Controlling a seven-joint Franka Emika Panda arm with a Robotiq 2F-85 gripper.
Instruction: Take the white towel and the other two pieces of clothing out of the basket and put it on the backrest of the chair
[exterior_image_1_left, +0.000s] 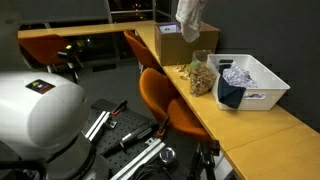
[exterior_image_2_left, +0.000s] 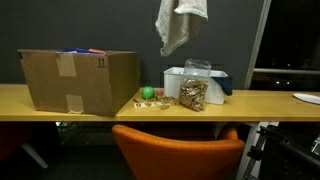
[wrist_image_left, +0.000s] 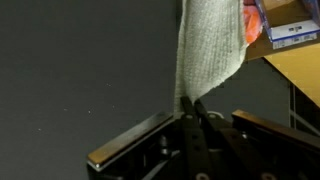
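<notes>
The orange chair's backrest is well below my gripper. Next I will move my gripper down, put the hanging towel over that backrest and let go of the towel's top.
A white towel (exterior_image_1_left: 189, 17) hangs in the air high above the table, also seen in an exterior view (exterior_image_2_left: 178, 24) and in the wrist view (wrist_image_left: 208, 50). My gripper (wrist_image_left: 190, 103) is shut on the towel's top edge; the gripper itself is out of frame in both exterior views. The white basket (exterior_image_1_left: 262, 90) stands on the table with a dark cloth (exterior_image_1_left: 231, 94) draped over its rim and a light crumpled cloth (exterior_image_1_left: 238, 74) inside. It also shows in an exterior view (exterior_image_2_left: 174, 80). The orange chair (exterior_image_1_left: 160, 92) stands at the table, its backrest (exterior_image_2_left: 180, 153) near the edge.
A cardboard box (exterior_image_2_left: 78, 80) and a clear plastic bag of small wooden pieces (exterior_image_2_left: 192, 92) stand on the wooden table (exterior_image_2_left: 120, 107). A small green item (exterior_image_2_left: 148, 94) lies by the bag. A second orange chair (exterior_image_1_left: 50, 48) stands behind.
</notes>
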